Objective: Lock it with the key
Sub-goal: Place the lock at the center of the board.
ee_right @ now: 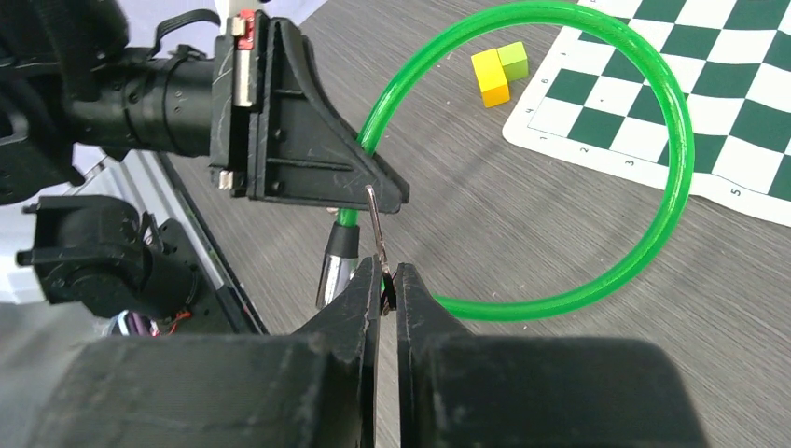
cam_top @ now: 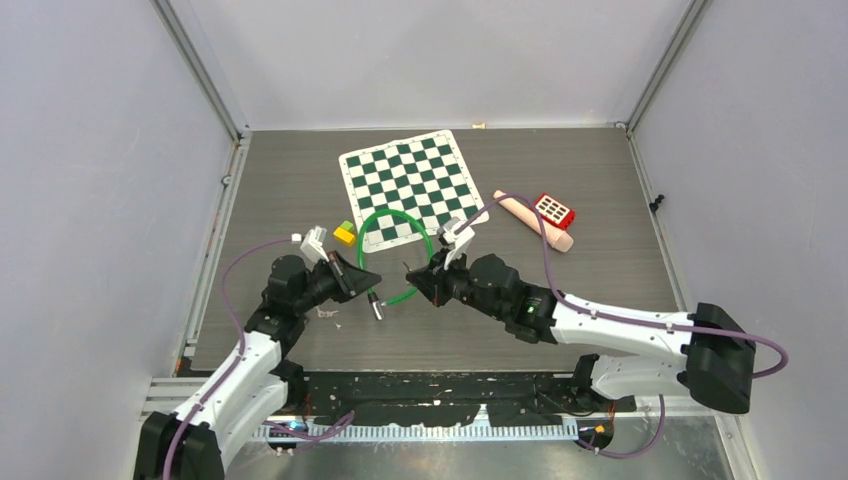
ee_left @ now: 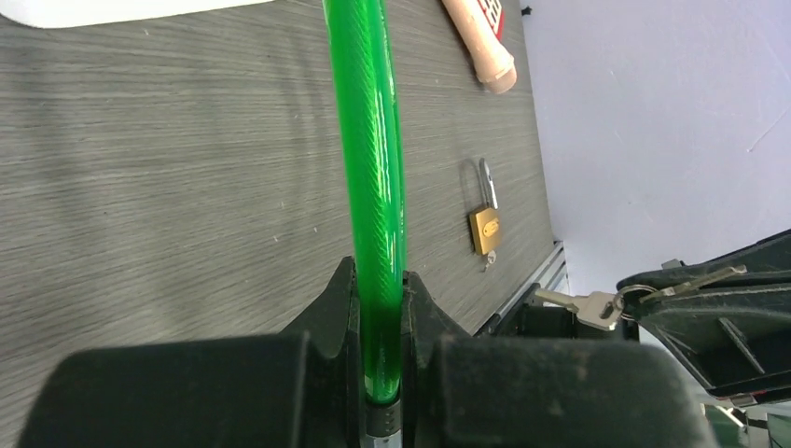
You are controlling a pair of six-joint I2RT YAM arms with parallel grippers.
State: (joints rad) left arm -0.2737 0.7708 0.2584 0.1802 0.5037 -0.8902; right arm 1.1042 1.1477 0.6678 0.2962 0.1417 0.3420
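Next I need to move my right gripper down toward the table to release the key, as the silver key (ee_right: 376, 229) is still high above it.
A green cable lock (cam_top: 398, 217) loops over the table and the chessboard's near edge. My left gripper (cam_top: 372, 283) is shut on the cable near its black and chrome end (ee_right: 336, 266); the cable (ee_left: 378, 187) runs up from between the jaws (ee_left: 378, 280). My right gripper (cam_top: 412, 278) faces it, a short way to the right. It is shut on a silver key (ee_right: 376, 229), seen edge-on, whose blade points at the left gripper's tips. The left wrist view shows the key (ee_left: 578, 303) on a ring at the right gripper. A small brass padlock (ee_left: 484, 229) lies flat on the table.
A green-and-white chessboard mat (cam_top: 408, 182) lies at the back centre. Yellow and green blocks (cam_top: 344, 232) sit by its left corner. A peach cylinder (cam_top: 535, 222) and a red keypad block (cam_top: 553, 210) lie at the right. The table's near edge (ee_left: 550, 271) is close to the padlock.
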